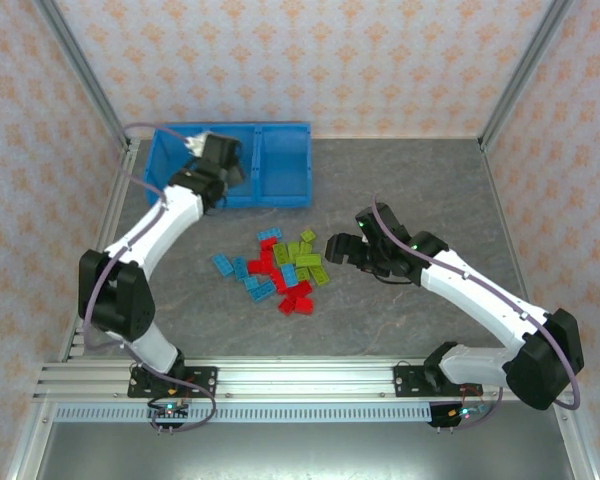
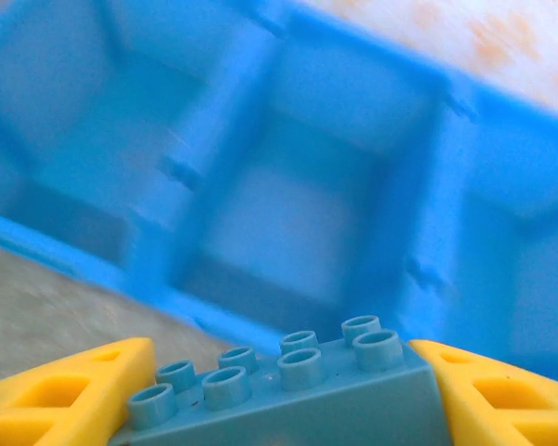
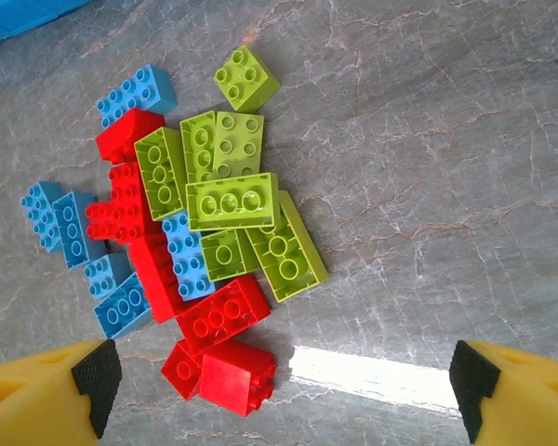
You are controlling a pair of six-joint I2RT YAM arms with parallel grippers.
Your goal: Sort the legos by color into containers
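My left gripper swings across the divider next, over the end compartment nearest the side (image 2: 107, 139), to release the light blue lego (image 2: 298, 390). That compartment stands empty.
My left gripper (image 1: 217, 160) is shut on a light blue lego (image 2: 298, 390), gripped by its two ends between the yellow fingers (image 2: 74, 400). It hangs at the near rim of the bright blue containers (image 1: 285, 165), whose compartments (image 2: 232, 121) lie just ahead. The other legos (image 1: 280, 268) lie in a mixed pile at mid-table: lime green (image 3: 232, 200), red (image 3: 225, 314) and light blue (image 3: 130, 91). My right gripper (image 1: 340, 248) hovers open above the pile's right side. Nothing sits between its fingers (image 3: 284, 390).
The grey marbled tabletop (image 1: 420, 190) spreads out right of the pile. Metal frame posts (image 1: 85, 70) stand at the back corners before patterned walls. A corner of the blue tray (image 3: 19, 14) lies at the upper left of the right wrist view.
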